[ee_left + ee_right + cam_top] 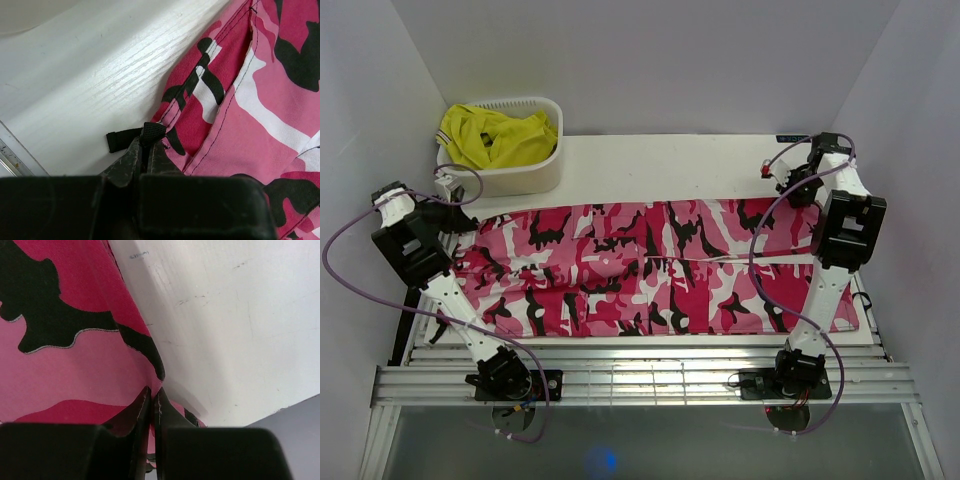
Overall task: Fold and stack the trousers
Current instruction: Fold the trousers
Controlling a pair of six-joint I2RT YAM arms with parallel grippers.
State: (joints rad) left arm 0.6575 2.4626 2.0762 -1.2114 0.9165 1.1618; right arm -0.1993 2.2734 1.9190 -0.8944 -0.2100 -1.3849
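Note:
Next I need to move my left gripper up, carry the black strap back toward the trousers' near edge [516,328] and release it there, since that edge lies back from the gripper.
The trousers [650,265], in pink, white, dark red and black camouflage, lie spread flat across the table from left to right. My left gripper [458,215] is down at their far left corner. In the left wrist view it [146,146] is shut on a black strap [150,133] at the edge of the trousers [250,100]. My right gripper [798,190] is at the far right corner. In the right wrist view it [152,392] is shut on the hem of the trousers [65,365], which lifts slightly off the white table [240,315].
A white basket [535,172] holding a yellow garment [495,138] with a dark-and-white striped edge stands at the back left, close behind my left gripper. Bare white tabletop [670,165] lies behind the trousers. The metal rail [640,380] with the arm bases runs along the near edge.

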